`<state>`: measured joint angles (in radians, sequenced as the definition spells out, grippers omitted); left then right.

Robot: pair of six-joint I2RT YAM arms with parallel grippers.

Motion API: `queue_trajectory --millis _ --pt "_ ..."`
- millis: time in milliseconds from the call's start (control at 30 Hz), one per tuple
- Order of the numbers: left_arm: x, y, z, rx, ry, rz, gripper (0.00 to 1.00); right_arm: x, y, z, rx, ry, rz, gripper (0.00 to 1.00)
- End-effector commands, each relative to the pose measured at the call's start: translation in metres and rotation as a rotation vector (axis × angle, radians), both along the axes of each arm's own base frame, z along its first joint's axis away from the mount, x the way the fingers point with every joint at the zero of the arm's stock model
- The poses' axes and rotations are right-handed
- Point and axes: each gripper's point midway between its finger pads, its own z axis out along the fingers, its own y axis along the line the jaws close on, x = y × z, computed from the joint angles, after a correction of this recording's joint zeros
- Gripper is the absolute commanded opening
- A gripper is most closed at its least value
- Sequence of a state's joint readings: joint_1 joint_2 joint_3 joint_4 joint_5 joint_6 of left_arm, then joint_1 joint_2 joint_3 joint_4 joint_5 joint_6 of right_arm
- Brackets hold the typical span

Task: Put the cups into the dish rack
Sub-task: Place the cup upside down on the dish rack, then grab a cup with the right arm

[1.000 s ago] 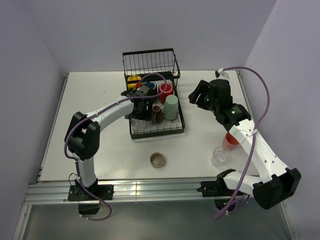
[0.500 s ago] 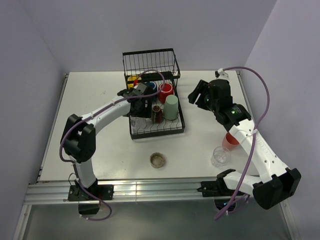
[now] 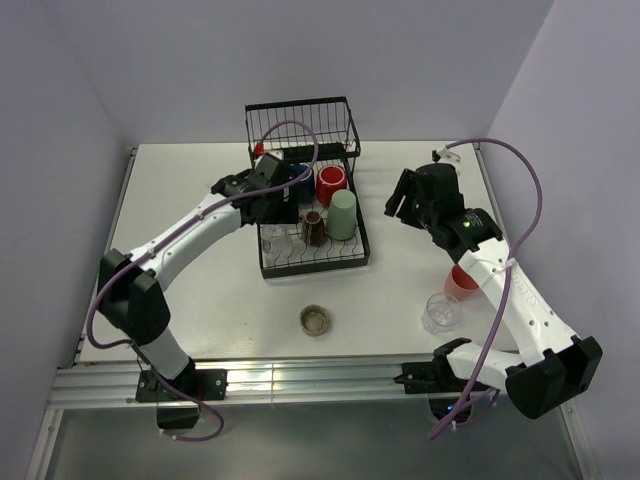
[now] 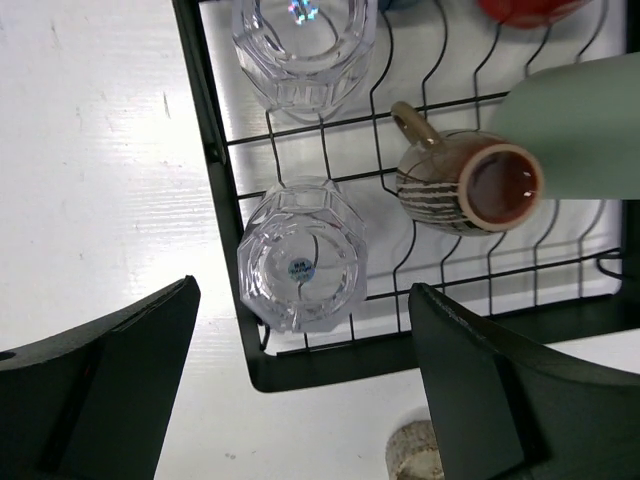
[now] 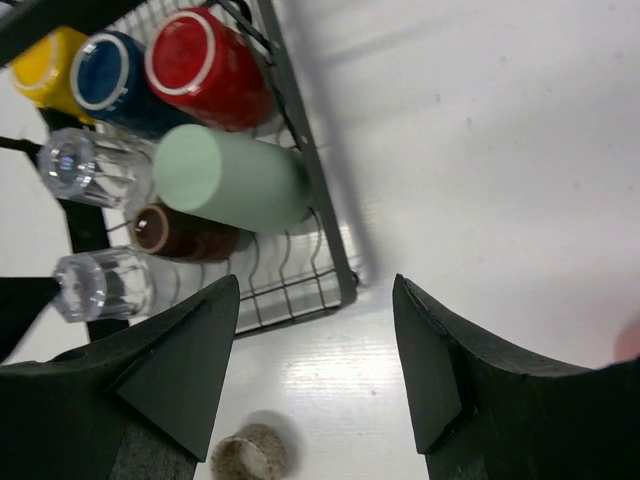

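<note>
The right gripper comes back and down onto the clear glass's rim (image 3: 428, 312) next, below it toward my base, as this glass still stands outside the rack (image 3: 353, 245).
The black wire dish rack (image 3: 353, 245) stands mid-table with its taller basket (image 3: 300, 125) at the far end. It holds a red mug (image 3: 331, 183), a green tumbler (image 3: 343, 215), a brown striped mug (image 3: 313, 228), two clear glasses (image 4: 303, 255) (image 4: 303, 45), a navy mug (image 5: 115, 80) and a yellow mug (image 5: 45, 65). My left gripper (image 3: 283, 200) hovers open and empty above the rack's near left corner. My right gripper (image 3: 404, 196) is open and empty, raised to the right of the rack. On the table stand a low brownish cup (image 3: 316, 320), a clear glass (image 3: 441, 312) and a pink tumbler (image 3: 462, 282).
The table's near edge with the metal rail (image 3: 300, 378) runs below the low brownish cup. Purple walls close in behind and at both sides. My right arm passes over the pink tumbler and partly hides it.
My left arm has raised its gripper higher above the rack. My right gripper has shifted slightly to the right.
</note>
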<state>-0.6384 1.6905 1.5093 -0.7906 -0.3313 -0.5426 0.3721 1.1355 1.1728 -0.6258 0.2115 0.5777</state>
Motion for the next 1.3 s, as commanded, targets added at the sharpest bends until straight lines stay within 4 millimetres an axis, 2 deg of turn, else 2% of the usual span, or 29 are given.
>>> queue_trajectory --millis 0,200,233,300,333,400,433,500,533,567,667,833,1033,1167,1267 --pt "0.002 0.003 0.049 -0.067 -0.109 0.009 0.92 -0.009 -0.022 0.010 -0.067 0.007 -0.059 0.70" --pt "-0.010 0.010 0.082 -0.126 -0.183 0.005 0.92 -0.036 -0.033 -0.002 -0.103 0.107 -0.068 0.70" --pt "-0.015 0.012 0.094 -0.154 -0.210 0.000 0.92 -0.044 -0.035 -0.004 -0.103 0.125 -0.067 0.70" --pt "-0.024 0.010 0.097 -0.193 -0.219 -0.026 0.91 -0.051 -0.037 -0.006 -0.102 0.149 -0.071 0.70" --pt "-0.028 0.013 0.112 -0.232 -0.263 -0.029 0.91 -0.059 -0.039 -0.009 -0.106 0.172 -0.071 0.70" --pt "-0.038 0.014 0.107 -0.254 -0.258 -0.050 0.92 -0.067 -0.039 -0.016 -0.101 0.205 -0.066 0.70" --pt "-0.044 0.016 0.117 -0.284 -0.290 -0.054 0.92 -0.074 -0.040 -0.021 -0.102 0.230 -0.061 0.70" --pt "-0.053 0.017 0.108 -0.302 -0.275 -0.070 0.91 -0.084 -0.043 -0.034 -0.107 0.282 -0.065 0.70" --pt "-0.059 0.019 0.116 -0.328 -0.302 -0.078 0.91 -0.088 -0.041 -0.038 -0.099 0.301 -0.057 0.71" --pt "-0.063 0.021 0.110 -0.327 -0.295 -0.083 0.91 -0.093 -0.041 -0.046 -0.092 0.328 -0.059 0.70" --pt "-0.072 0.028 0.114 -0.336 -0.314 -0.092 0.92 -0.108 -0.036 -0.063 -0.066 0.409 -0.047 0.69" --pt "-0.082 0.031 0.123 -0.364 -0.343 -0.108 0.92 -0.126 -0.045 -0.074 -0.067 0.448 -0.091 0.69" --pt "-0.089 0.027 0.118 -0.393 -0.328 -0.138 0.91 -0.146 -0.065 -0.087 -0.096 0.516 -0.222 0.69" --pt "-0.091 0.026 0.117 -0.406 -0.331 -0.140 0.91 -0.155 -0.076 -0.093 -0.101 0.537 -0.311 0.61" --pt "-0.093 0.026 0.115 -0.415 -0.327 -0.142 0.91 -0.158 -0.078 -0.102 -0.093 0.554 -0.344 0.61"
